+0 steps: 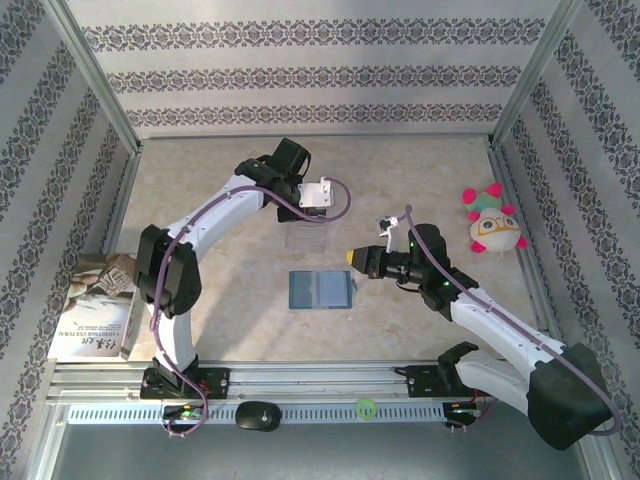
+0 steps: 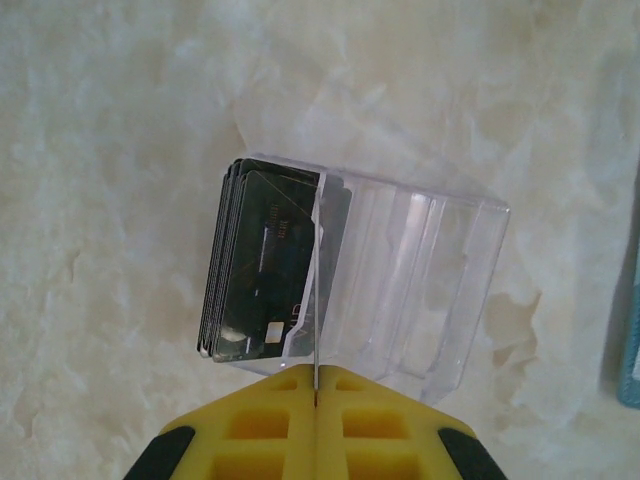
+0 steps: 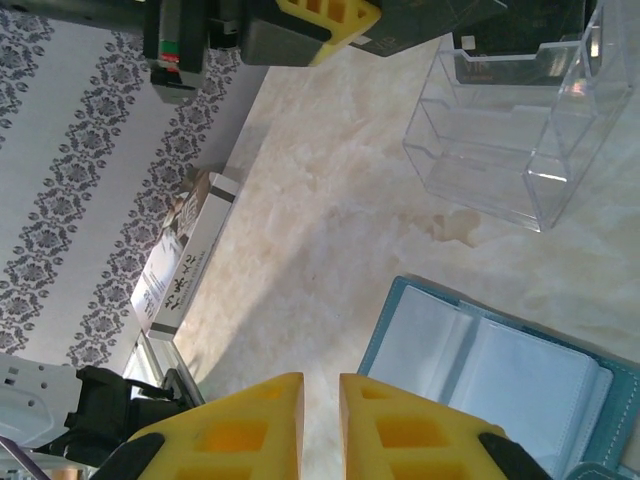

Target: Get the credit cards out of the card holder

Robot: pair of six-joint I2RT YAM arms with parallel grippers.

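Observation:
I should next use my left gripper to lower the thin card into the clear stand's far slot (image 1: 314, 212) (image 2: 268, 262) below it and let go of the card, because the dark cards already stand there.
The teal-blue card holder (image 1: 320, 290) lies open on the table with its grey-blue pockets up (image 3: 500, 370); its edge shows at the right of the left wrist view (image 2: 630, 330). Behind it stands a clear plastic stand (image 1: 305, 238) (image 2: 420, 280) (image 3: 510, 130) with a stack of dark credit cards (image 2: 255, 260) in one slot. My left gripper (image 2: 315, 372) (image 1: 308, 212) hangs over the stand, shut on a thin card seen edge-on. My right gripper (image 3: 320, 378) (image 1: 352, 258) hovers by the holder's right edge, its jaws slightly apart with nothing between them.
A book (image 1: 95, 310) (image 3: 180, 265) lies at the table's left edge. A plush toy (image 1: 492, 225) sits at the right. Patterned walls close off three sides. A black object (image 1: 258, 415) and a green ring (image 1: 365, 408) rest on the front rail.

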